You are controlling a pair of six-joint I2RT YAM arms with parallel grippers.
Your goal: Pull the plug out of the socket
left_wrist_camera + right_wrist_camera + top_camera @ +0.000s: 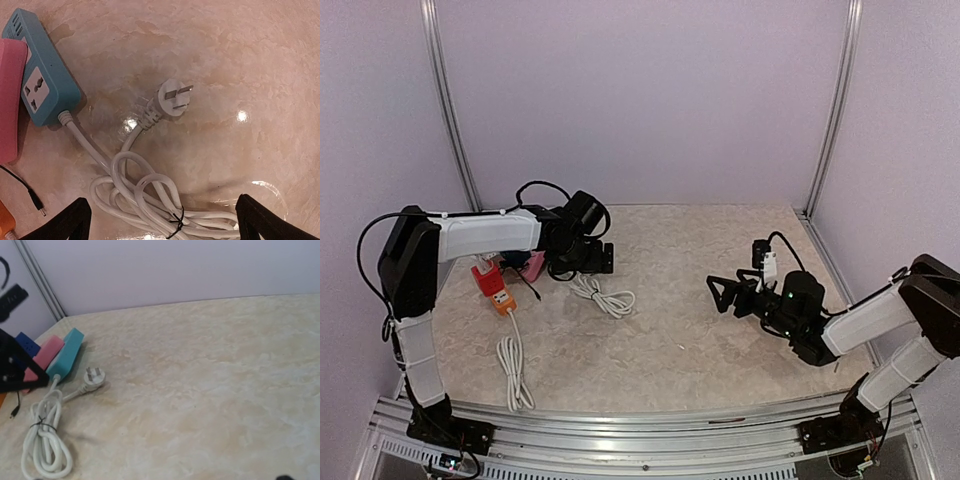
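Note:
I need to lower my left gripper next onto the coiled cord's parts beside the black tie (588,286) (156,211), below the gripper, because its open fingers are already on either side of the cord.
The white plug (175,97) lies loose on the table with its prongs showing, a short way right of the teal socket strip (45,85). It is not in any socket. Its white cord (150,200) is coiled and tied, and runs back into the teal strip's end. My left gripper (167,227) hovers open over the coil, its fingertips (75,220) wide on either side and touching nothing. In the right wrist view the plug (94,376) lies beside the teal strip (67,352). My right gripper (718,295) stands open at mid-table, far from the plug.
A pink strip (10,100) lies against the teal one, with a blue one (27,342) behind. An orange strip (492,285) and its white cord (513,370) lie at the front left. A thin black cable (35,202) ends near the coil. Walls close the back and sides.

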